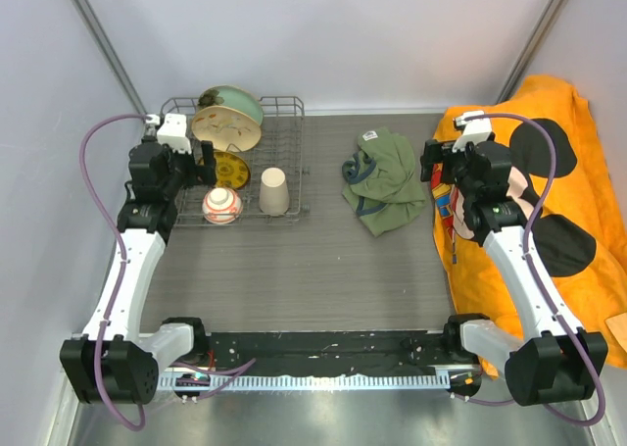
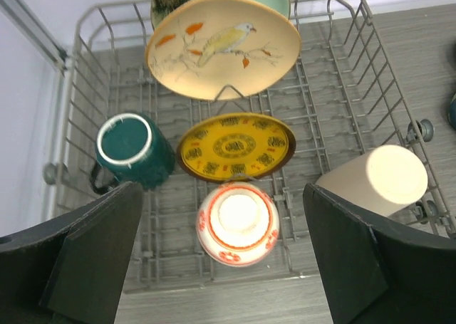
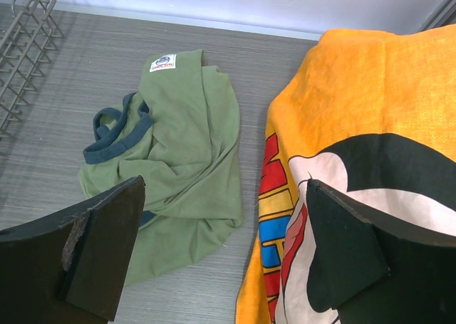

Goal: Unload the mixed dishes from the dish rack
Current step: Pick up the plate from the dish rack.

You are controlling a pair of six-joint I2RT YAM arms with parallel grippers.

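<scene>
My left gripper turns and moves outward and down onto the cream floral plate's mug-side rim [image 1: 197,124] [image 2: 149,57] next, since that plate stands outward of and below it.
The grey wire dish rack [image 2: 385,75] stands at the back left [image 1: 294,108]. It holds a pale green plate [image 1: 235,101] and a cream floral plate [image 2: 221,46] upright at the far end. In front of them are a small yellow patterned plate [image 2: 235,146], a dark green mug [image 2: 132,149] on the left and a beige cup [image 2: 381,178] on the right. A red-and-white bowl [image 2: 237,223] sits upside down nearest. My left gripper [image 2: 222,217] hovers open above the bowl [image 1: 221,205], touching nothing. My right gripper [image 3: 224,196] hangs open and empty over the table, far from the rack.
An olive-green cloth garment [image 1: 385,179] lies crumpled in the middle of the table. An orange cartoon towel [image 1: 558,172] covers the right side. Grey walls close in the left, back and right. Bare tabletop [image 1: 294,270] stretches in front of the rack.
</scene>
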